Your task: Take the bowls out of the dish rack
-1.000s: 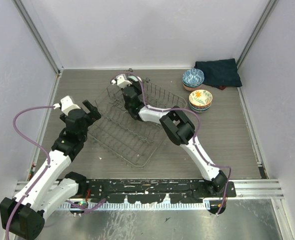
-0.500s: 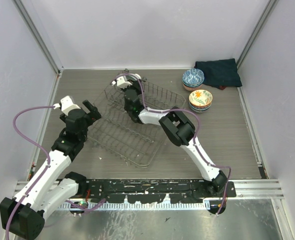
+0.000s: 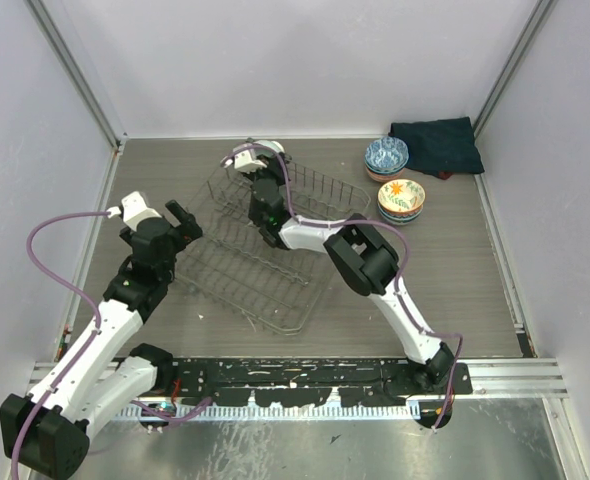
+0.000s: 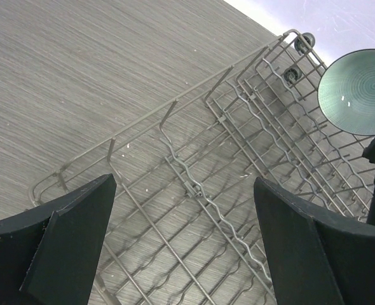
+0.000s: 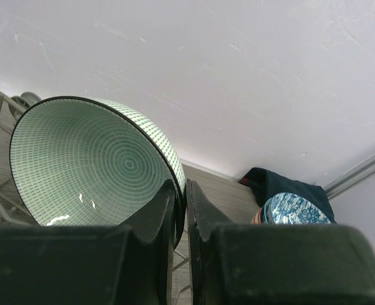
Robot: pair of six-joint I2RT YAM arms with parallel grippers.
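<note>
My right gripper needs to carry the mint bowl to the right in the top view, over the open orange-flower bowl stack (image 3: 402, 198), then lower and release it.
The wire dish rack (image 3: 260, 270) lies mid-table and also fills the left wrist view (image 4: 251, 127). My right gripper (image 3: 263, 168) is over the rack's far end. In the right wrist view it (image 5: 182, 189) is shut on the rim of a pale mint bowl (image 5: 92, 168), held on edge. That bowl also shows in the left wrist view (image 4: 356, 89). My left gripper (image 3: 185, 222) is open and empty over the rack's left side (image 4: 184, 181). A blue bowl stack (image 3: 386, 155) and an orange-flower bowl stack (image 3: 402, 198) stand at the back right.
A dark folded cloth (image 3: 435, 143) lies in the far right corner behind the bowl stacks; it also shows in the right wrist view (image 5: 273, 184) beside the blue bowl (image 5: 295, 210). White walls close in the table on three sides.
My right gripper has risen a little with the mint bowl in it. The left arm has not moved.
</note>
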